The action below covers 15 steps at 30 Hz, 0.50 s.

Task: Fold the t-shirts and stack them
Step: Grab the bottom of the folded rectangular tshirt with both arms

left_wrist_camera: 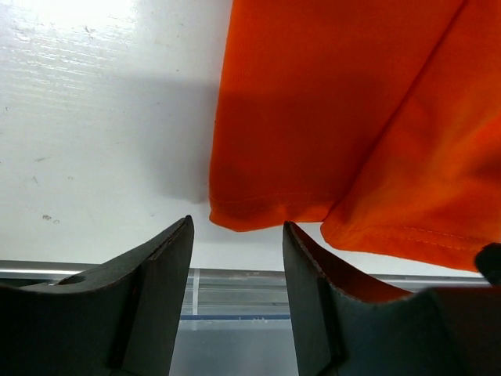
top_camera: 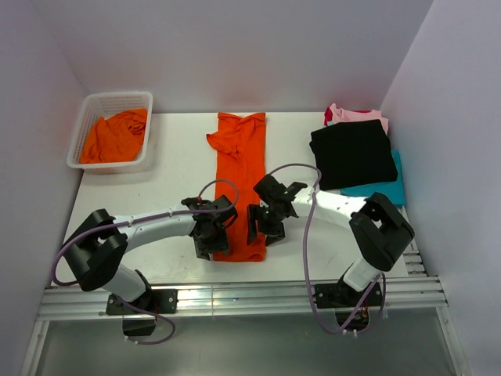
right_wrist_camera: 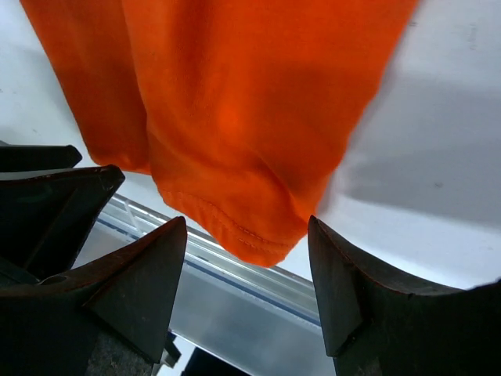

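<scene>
Next, the right gripper lowers its open fingers back around the corner (top_camera: 263, 258) (right_wrist_camera: 268, 252) of the t-shirt's hem toward the table's near edge and closes, as that corner lies loose.
An orange t-shirt (top_camera: 241, 176) lies folded into a long narrow strip down the middle of the table. My left gripper (top_camera: 210, 239) is open just left of its near hem, and my right gripper (top_camera: 257, 227) is open just right of it. The hem's near-left corner (left_wrist_camera: 258, 213) shows ahead of the left fingers, and its near-right corner (right_wrist_camera: 254, 235) shows between the right fingers, which are not closed on it. A stack of folded shirts stands at the back right: black (top_camera: 352, 153) on top, pink (top_camera: 356, 116) and teal (top_camera: 383, 188) beneath.
A white mesh basket (top_camera: 86, 125) at the back left holds more crumpled orange shirts (top_camera: 115, 135). A metal rail (top_camera: 235, 296) runs along the table's near edge. Walls close in on the left, back and right.
</scene>
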Tool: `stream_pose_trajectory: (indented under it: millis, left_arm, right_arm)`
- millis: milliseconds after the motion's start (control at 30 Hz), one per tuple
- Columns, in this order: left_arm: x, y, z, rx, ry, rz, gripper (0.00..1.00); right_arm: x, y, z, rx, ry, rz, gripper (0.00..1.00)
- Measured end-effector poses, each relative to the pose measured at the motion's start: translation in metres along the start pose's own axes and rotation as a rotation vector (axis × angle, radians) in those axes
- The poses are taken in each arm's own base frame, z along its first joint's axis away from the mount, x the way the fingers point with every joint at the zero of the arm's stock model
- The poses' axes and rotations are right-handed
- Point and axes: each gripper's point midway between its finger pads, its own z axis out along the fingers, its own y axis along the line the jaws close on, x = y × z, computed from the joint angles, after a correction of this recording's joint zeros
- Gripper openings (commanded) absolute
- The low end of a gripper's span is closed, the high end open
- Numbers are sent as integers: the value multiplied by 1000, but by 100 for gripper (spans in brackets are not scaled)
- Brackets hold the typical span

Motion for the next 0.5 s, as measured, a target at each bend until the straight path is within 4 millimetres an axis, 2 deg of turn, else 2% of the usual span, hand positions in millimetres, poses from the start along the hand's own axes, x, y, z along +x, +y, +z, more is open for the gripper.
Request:
stream_pose_trajectory:
  millis: [333, 500]
  left_arm:
    - [0, 0, 5, -8, 4, 21, 54]
    - [0, 0, 9, -9, 6, 26, 53]
  right_arm:
    - [14, -3, 12, 34, 53, -7, 70]
    - [32, -21, 19, 78, 94, 15, 68]
